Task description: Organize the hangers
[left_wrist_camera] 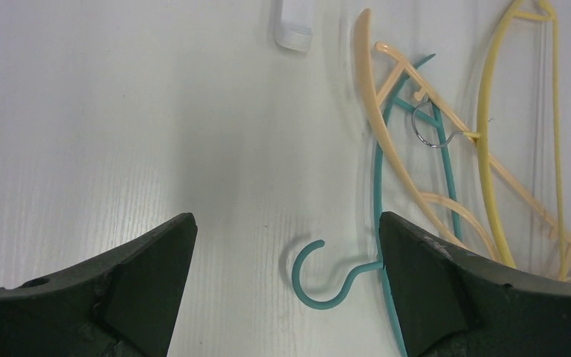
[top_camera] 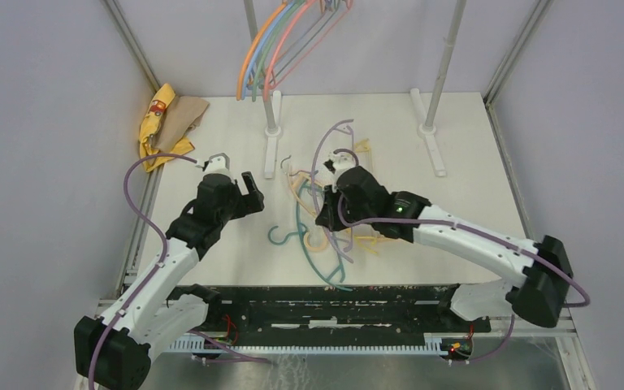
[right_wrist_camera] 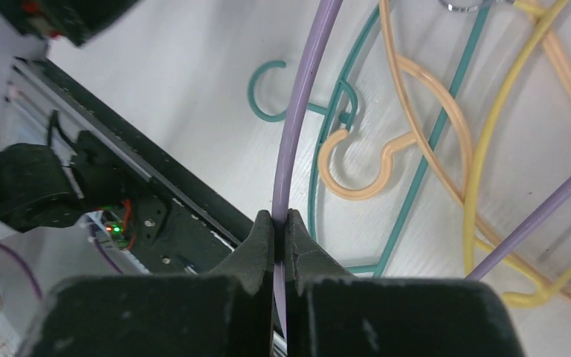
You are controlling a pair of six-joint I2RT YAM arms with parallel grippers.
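Note:
I need to move my right gripper up and outward to the spot beside the hanging pink hanger (top_camera: 277,50) and let go of the purple hanger, because other hangers already hang there.
Several hangers (top_camera: 272,49) in orange, blue, teal and pink hang on the rack at the back. A loose pile lies mid-table: a teal hanger (top_camera: 301,219), a peach one (top_camera: 296,188) and a yellow one (top_camera: 364,148). My right gripper (top_camera: 325,215) is over the pile, shut on the thin bar of a purple hanger (right_wrist_camera: 301,97), which arcs upward (top_camera: 315,162). The pinch shows in the right wrist view (right_wrist_camera: 281,219). My left gripper (top_camera: 248,188) is open and empty just left of the pile. The teal hook (left_wrist_camera: 320,286) lies on the table between its fingers (left_wrist_camera: 288,245).
Two grey rack poles (top_camera: 270,106) (top_camera: 439,81) stand on white feet at the back. A yellow cloth on brown paper (top_camera: 158,122) lies at the back left. A black rail (top_camera: 309,301) runs along the near edge. Peach (left_wrist_camera: 386,141) and yellow (left_wrist_camera: 487,149) hangers overlap.

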